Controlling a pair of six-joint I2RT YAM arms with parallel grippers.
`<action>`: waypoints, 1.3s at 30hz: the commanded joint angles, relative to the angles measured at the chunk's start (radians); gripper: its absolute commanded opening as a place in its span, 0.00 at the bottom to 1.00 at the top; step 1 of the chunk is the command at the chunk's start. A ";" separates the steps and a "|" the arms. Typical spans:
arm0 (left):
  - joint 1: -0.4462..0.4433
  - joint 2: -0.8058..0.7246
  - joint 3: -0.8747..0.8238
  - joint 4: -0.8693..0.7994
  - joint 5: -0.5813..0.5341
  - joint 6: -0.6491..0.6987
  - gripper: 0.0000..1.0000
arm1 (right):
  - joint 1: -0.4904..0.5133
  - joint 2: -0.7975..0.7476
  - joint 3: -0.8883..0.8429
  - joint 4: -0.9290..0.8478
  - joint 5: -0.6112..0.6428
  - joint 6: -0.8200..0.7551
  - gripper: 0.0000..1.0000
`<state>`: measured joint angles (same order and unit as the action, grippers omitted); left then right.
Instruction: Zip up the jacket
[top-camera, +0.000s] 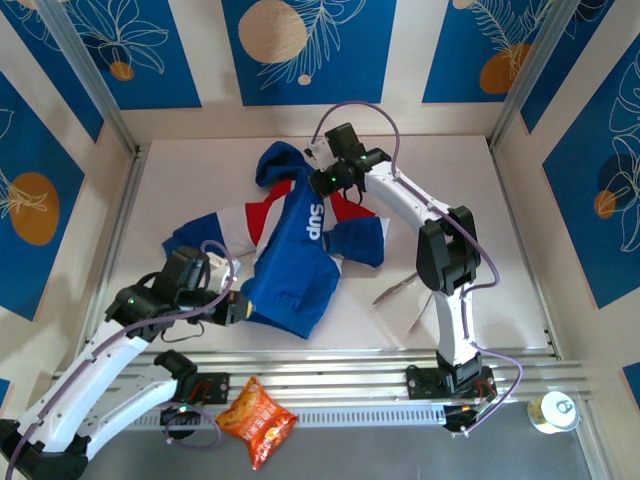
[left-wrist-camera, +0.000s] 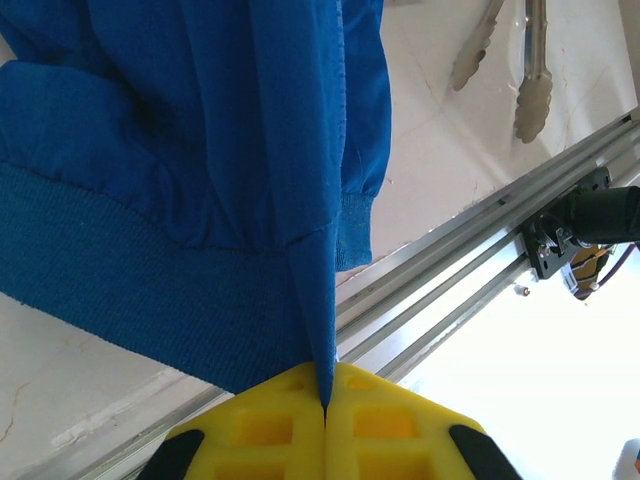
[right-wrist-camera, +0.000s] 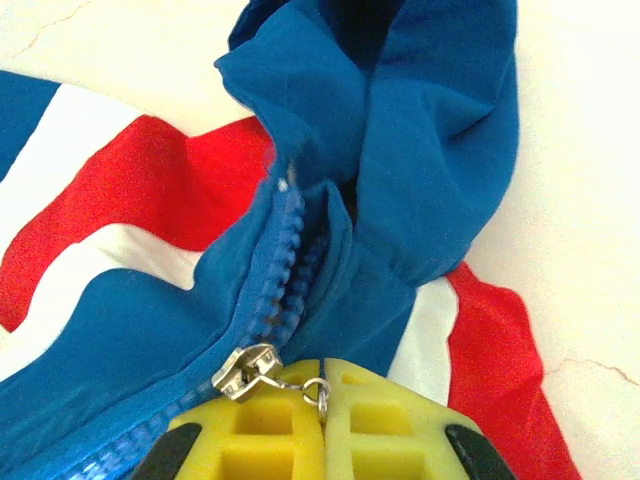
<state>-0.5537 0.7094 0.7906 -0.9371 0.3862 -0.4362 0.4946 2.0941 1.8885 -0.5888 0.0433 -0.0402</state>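
I should move my right gripper outward along the open teeth (right-wrist-camera: 285, 262) to the top end of the zipper (right-wrist-camera: 287, 190) next and let go of the zipper's ring, because the teeth beyond the slider are apart.
The blue jacket (top-camera: 295, 255) with red and white bands lies stretched across the table, hood toward the back. My left gripper (top-camera: 237, 306) is shut on the jacket's bottom hem (left-wrist-camera: 322, 330), a blue fold pinched between the yellow pads (left-wrist-camera: 270, 420). At the collar end my right gripper (top-camera: 322, 182) is shut on the metal ring of the zipper pull (right-wrist-camera: 318, 392). The silver slider (right-wrist-camera: 245, 373) sits just left of the pads, near the top of the blue zipper teeth (right-wrist-camera: 285, 262), below the hood (right-wrist-camera: 420, 110).
Metal tongs (top-camera: 405, 298) lie on the table right of the jacket, also seen as tongs (left-wrist-camera: 510, 60) beyond the hem. An orange snack bag (top-camera: 258, 420) and a can (top-camera: 551, 411) rest by the front rail (top-camera: 400, 360).
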 joint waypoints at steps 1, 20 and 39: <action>0.004 -0.018 0.011 -0.104 0.024 -0.011 0.00 | -0.052 0.026 0.072 0.024 0.036 -0.009 0.00; 0.006 0.018 -0.111 0.044 -0.022 -0.145 0.00 | -0.121 0.234 0.359 -0.076 0.026 -0.042 0.00; 0.109 0.309 -0.121 0.265 0.054 -0.073 0.03 | -0.144 0.433 0.686 -0.109 0.078 -0.055 0.43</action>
<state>-0.4717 1.0042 0.6422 -0.6209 0.3901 -0.5655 0.3744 2.5351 2.5099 -0.7494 0.0685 -0.1051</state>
